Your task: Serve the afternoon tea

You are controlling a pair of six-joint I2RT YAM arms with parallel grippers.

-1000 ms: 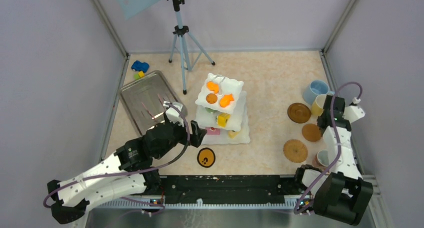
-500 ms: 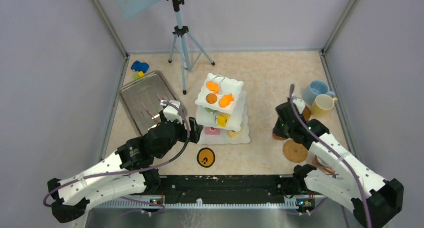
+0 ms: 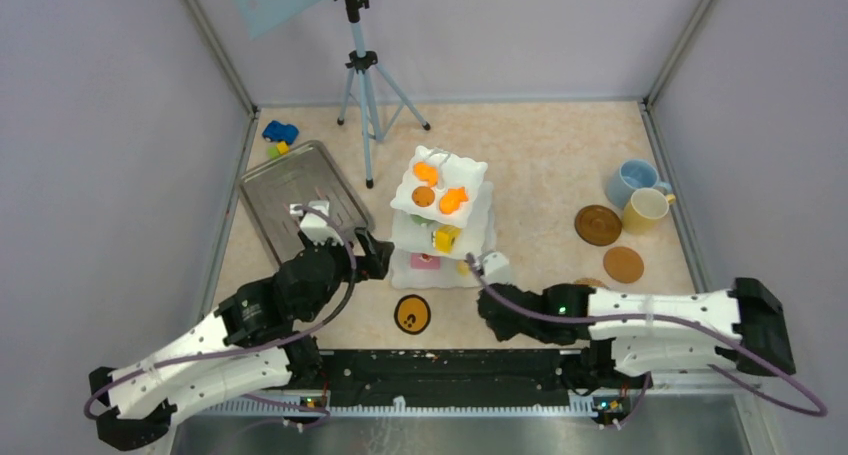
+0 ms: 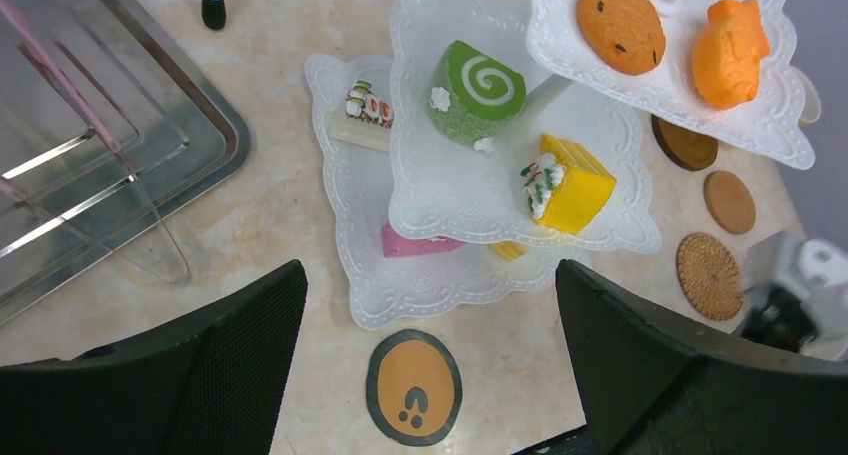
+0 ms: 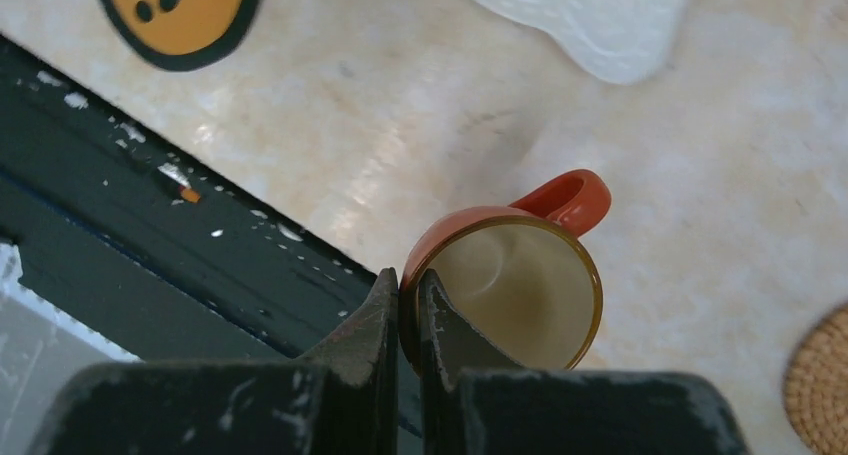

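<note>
The orange oval mat [image 3: 412,314] [image 5: 181,10] is empty, and my right gripper needs to move the mug left in the top view over it next, then lower the mug.
The white three-tier stand [image 3: 478,272] holds toy pastries: a green roll [image 4: 478,90], a yellow cake [image 4: 575,185], a cookie [image 4: 620,23] and an orange fish [image 4: 730,50]. My left gripper [image 4: 425,375] is open just left of the stand, behind and to the left of an orange round mat [image 4: 413,385]. My right gripper [image 5: 410,300] is shut on the rim of a reddish-brown mug [image 5: 520,295], low over the table in front of the stand, near the black rail. In the top view the right wrist [image 3: 495,315] hides that mug. A blue mug [image 3: 628,182], a cream mug [image 3: 645,210] and round brown coasters [image 3: 598,225] sit at the right.
A steel tray [image 3: 295,200] lies at the left, with a blue toy car [image 3: 280,131] behind it. A tripod [image 3: 365,95] stands behind the stand. A woven coaster [image 5: 820,380] lies right of the held mug. The black rail [image 3: 450,365] runs along the near edge.
My right arm has swung from the right side across to the front of the stand, carrying the mug with it. The left gripper has drawn back slightly to the left, still open.
</note>
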